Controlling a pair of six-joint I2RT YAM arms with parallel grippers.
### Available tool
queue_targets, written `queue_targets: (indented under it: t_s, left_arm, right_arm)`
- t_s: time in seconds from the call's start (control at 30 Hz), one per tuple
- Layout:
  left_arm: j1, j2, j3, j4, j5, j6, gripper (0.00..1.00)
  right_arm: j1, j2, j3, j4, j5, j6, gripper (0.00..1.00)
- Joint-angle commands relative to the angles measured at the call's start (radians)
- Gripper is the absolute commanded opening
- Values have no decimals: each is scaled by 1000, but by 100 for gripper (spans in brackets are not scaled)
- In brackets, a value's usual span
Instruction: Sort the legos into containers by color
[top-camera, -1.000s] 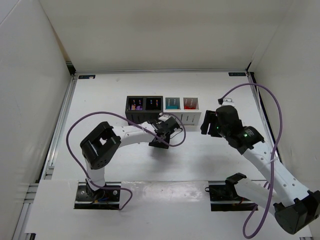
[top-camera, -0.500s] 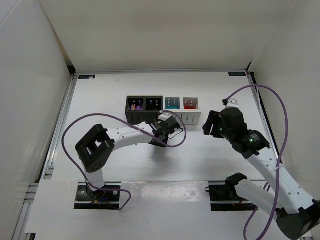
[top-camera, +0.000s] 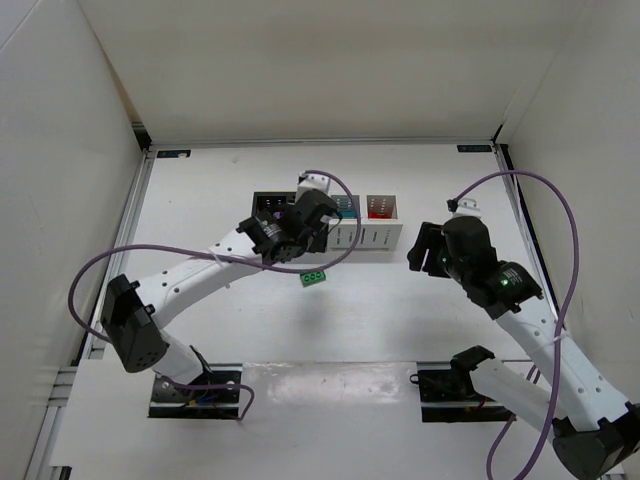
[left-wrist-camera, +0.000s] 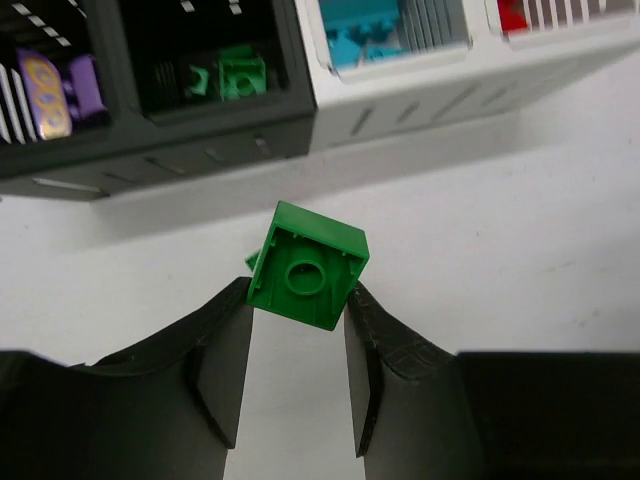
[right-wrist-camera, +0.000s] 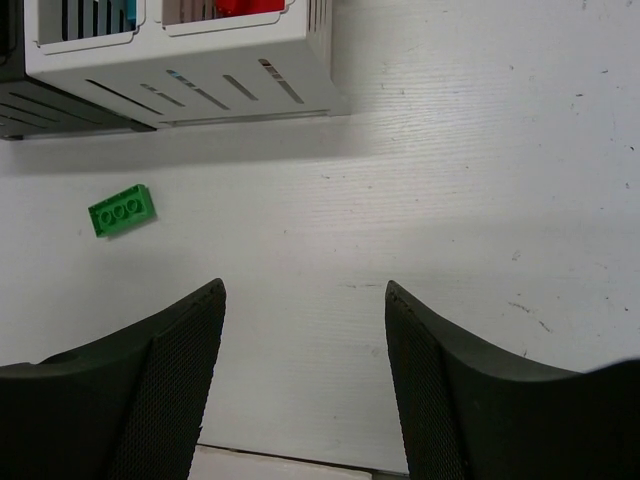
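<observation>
My left gripper carries the square green lego (left-wrist-camera: 307, 265) outward over the black bin beside the teal legos next. It releases the lego there, since green legos already lie inside.
My left gripper (left-wrist-camera: 298, 295) is shut on a square green lego (left-wrist-camera: 307, 265), pinched at the fingertips, underside facing the camera. In the top view this gripper (top-camera: 303, 222) hovers at the front of the containers (top-camera: 375, 236). The black bins hold purple legos (left-wrist-camera: 60, 80) and green legos (left-wrist-camera: 228, 76); the white bins hold teal (left-wrist-camera: 365, 40) and red legos (left-wrist-camera: 512, 12). Another green lego, upside down with three hollow tubes showing (top-camera: 314, 277), lies on the table in front of the bins; it also shows in the right wrist view (right-wrist-camera: 121, 210). My right gripper (right-wrist-camera: 305, 300) (top-camera: 425, 250) is open and empty above the table, right of the bins.
White walls close in the table (top-camera: 400, 330) on three sides, with a metal rail (top-camera: 120, 250) along the left. Purple cables (top-camera: 560, 230) loop off both arms. The white bins' slotted front (right-wrist-camera: 200, 85) is at the top left of the right wrist view.
My left arm has risen from the table and swung back and left toward the bins with the square green lego. The three-tube green lego now shows on the table. The right arm barely moved.
</observation>
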Motion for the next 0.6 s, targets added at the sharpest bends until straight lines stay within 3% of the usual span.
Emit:
queue_targets:
  t_s: [0.0, 0.2, 0.33, 0.57]
  left_arm:
    - [80, 15, 43, 15, 22, 61, 43]
    - [190, 127, 163, 35, 120, 123, 43]
    - [204, 195, 221, 12, 122, 159, 44]
    - [256, 279, 318, -58, 172, 143, 66]
  right_arm:
    - [-7, -12, 24, 4, 13, -7, 68]
    - [-32, -15, 32, -8, 7, -14, 68]
    - [-75, -14, 29, -11, -22, -24, 68]
    - [-78, -32, 20, -21, -31, -30, 68]
